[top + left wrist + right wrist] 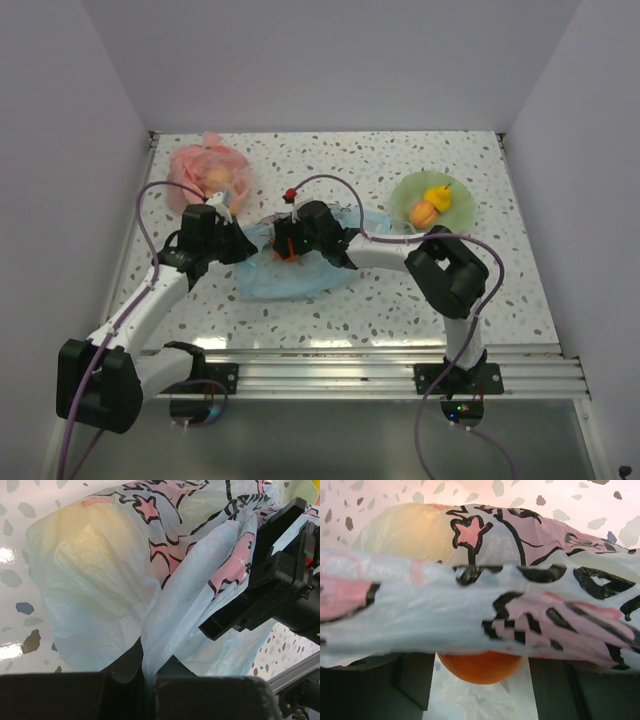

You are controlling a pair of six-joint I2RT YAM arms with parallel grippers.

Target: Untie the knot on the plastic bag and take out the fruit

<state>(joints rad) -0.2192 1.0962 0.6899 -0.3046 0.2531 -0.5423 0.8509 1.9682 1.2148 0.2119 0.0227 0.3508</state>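
I will lift my right gripper over to the green plate's bare side (454, 213), which is to its right in the top view, and release the fruit there next.
The light-blue plastic bag (300, 275) lies mid-table, its printed band (470, 605) draped across the right wrist view. My left gripper (240, 243) (148, 677) is shut on a pinched fold of the bag (100, 580) at its left side. My right gripper (288, 245) (479, 672) reaches into the bag from the right, its jaws closed against an orange fruit (480, 666) that fills the gap between them; the bag fold hides the fingertips. A pale yellow fruit (410, 535) (85, 540) shows through the plastic. A yellow fruit (437, 196) and a peach-orange one (423, 213) lie on a green plate (460, 205).
A pink-red bag (205, 175) with a fruit inside sits at the back left, close behind my left wrist. The green plate is at the back right. White walls enclose the table on three sides, and a metal rail (350, 372) runs along the near edge.
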